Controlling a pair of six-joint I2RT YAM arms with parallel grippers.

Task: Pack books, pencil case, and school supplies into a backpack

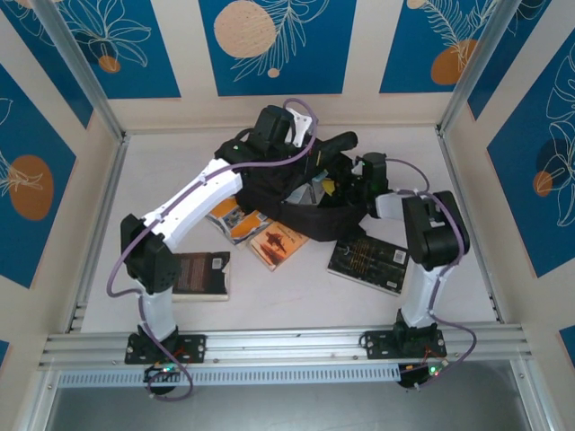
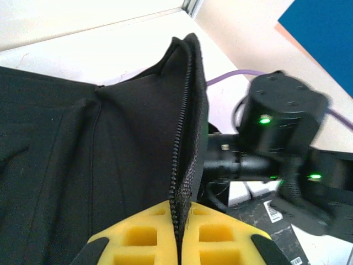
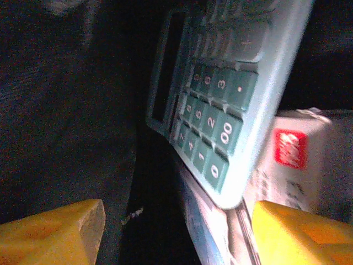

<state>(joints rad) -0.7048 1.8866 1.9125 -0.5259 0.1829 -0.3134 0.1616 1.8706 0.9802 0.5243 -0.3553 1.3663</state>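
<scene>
The backpack's zipper edge comes free next, once my left gripper lowers a little and opens, since the calculator and pink-and-white box already lie inside.
The black backpack (image 1: 287, 202) lies at mid-table with its mouth held open. My left gripper (image 2: 181, 234) is shut on the backpack's zipper edge (image 2: 185, 138), lifting it. My right gripper (image 3: 176, 232) is inside the backpack, open, its yellow fingers (image 3: 49, 232) wide apart. Between them, nearer the right finger, a teal calculator (image 3: 220, 110) leans on a pink-and-white box (image 3: 298, 160); the pencil case's pale blue edge (image 3: 218, 221) is below. On the table lie two orange books (image 1: 235, 218) (image 1: 278, 242), a brown-black book (image 1: 202, 274) and a black gold-patterned book (image 1: 370, 263).
The right arm's wrist (image 2: 276, 132) hangs close beside the lifted backpack edge. Metal frame posts and a rail (image 1: 287, 346) border the table. Bare white tabletop (image 1: 296, 301) lies in front of the books.
</scene>
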